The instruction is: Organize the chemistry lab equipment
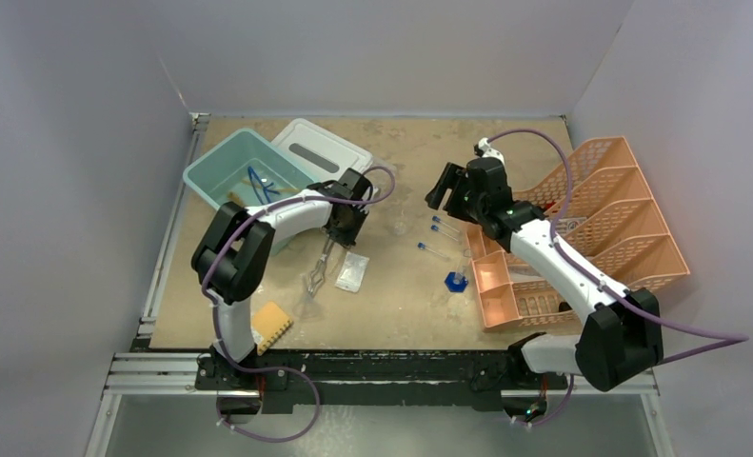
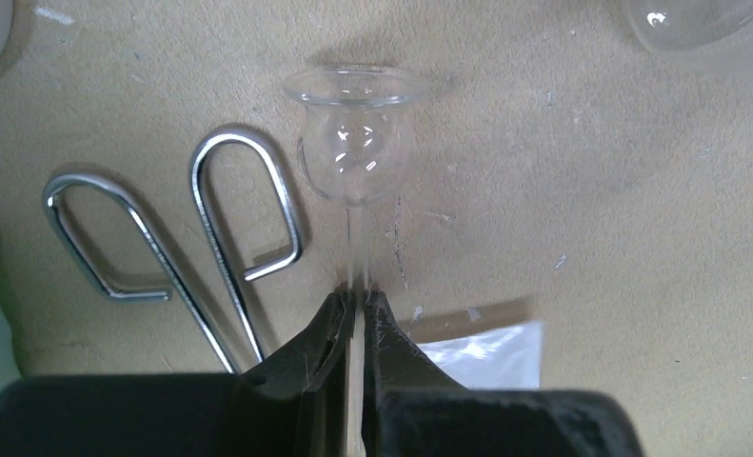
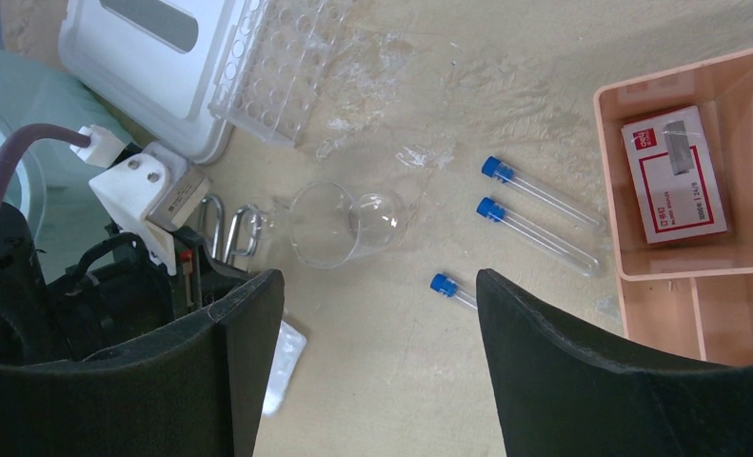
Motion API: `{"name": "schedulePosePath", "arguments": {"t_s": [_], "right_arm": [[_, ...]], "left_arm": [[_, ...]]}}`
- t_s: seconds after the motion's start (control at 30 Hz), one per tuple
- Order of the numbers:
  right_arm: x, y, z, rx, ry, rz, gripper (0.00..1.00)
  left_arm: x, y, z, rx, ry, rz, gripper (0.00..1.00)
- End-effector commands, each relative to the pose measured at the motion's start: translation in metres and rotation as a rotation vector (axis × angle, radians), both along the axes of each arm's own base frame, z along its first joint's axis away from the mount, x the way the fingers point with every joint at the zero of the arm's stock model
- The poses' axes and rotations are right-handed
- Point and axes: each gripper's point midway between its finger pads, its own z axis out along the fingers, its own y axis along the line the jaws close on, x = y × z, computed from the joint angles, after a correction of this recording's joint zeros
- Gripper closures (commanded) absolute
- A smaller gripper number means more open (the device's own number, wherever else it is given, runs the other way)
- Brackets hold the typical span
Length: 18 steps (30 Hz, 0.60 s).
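I will lift my left gripper, swing it to the left in the top view over the bottom of the teal bin, lower it and release, because the teal bin is open.
My left gripper (image 2: 355,293) is shut on the thin stem of a clear funnel-shaped glass piece (image 2: 355,143), whose bulb rests near the table. In the top view the left gripper (image 1: 332,243) hangs over the metal tongs (image 1: 317,276), which lie just left of the glass piece (image 2: 163,238). A white packet (image 2: 491,352) lies to the right. My right gripper (image 3: 380,281) is open and empty, held high above three blue-capped test tubes (image 3: 539,233) and a clear beaker (image 3: 339,224) standing upright. The clear tube rack (image 3: 282,67) lies farther off.
A teal bin (image 1: 222,162) at the back left holds blue-rimmed glasses (image 1: 261,181), with a white lid (image 1: 320,148) beside it. The peach organiser (image 1: 591,219) fills the right side. A yellow spiral notebook (image 1: 270,324) lies near the front left. A small blue item (image 1: 456,281) sits by the organiser.
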Motion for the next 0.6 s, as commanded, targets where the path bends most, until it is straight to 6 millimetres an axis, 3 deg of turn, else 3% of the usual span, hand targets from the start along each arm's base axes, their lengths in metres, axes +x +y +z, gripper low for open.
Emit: {"name": "schedulePosePath", "arguments": {"t_s": [0.0, 0.1, 0.33, 0.47, 0.57], "right_arm": [[0.013, -0.001, 0.019, 0.017, -0.058, -0.036, 0.25], [0.015, -0.001, 0.021, 0.021, -0.066, -0.042, 0.25], [0.021, -0.005, 0.030, 0.022, -0.105, -0.069, 0.25], [0.024, -0.006, 0.036, 0.024, -0.130, -0.081, 0.25], [0.026, -0.007, 0.037, 0.013, -0.136, -0.085, 0.25]], "left_arm": [[0.007, 0.000, 0.003, 0.014, -0.014, -0.017, 1.00], [0.008, -0.003, 0.024, -0.011, -0.042, -0.053, 1.00], [0.010, -0.016, 0.096, -0.150, -0.200, -0.145, 1.00], [0.028, -0.015, 0.135, -0.176, -0.322, -0.072, 1.00], [0.052, 0.000, 0.170, -0.158, -0.446, 0.092, 1.00]]}}
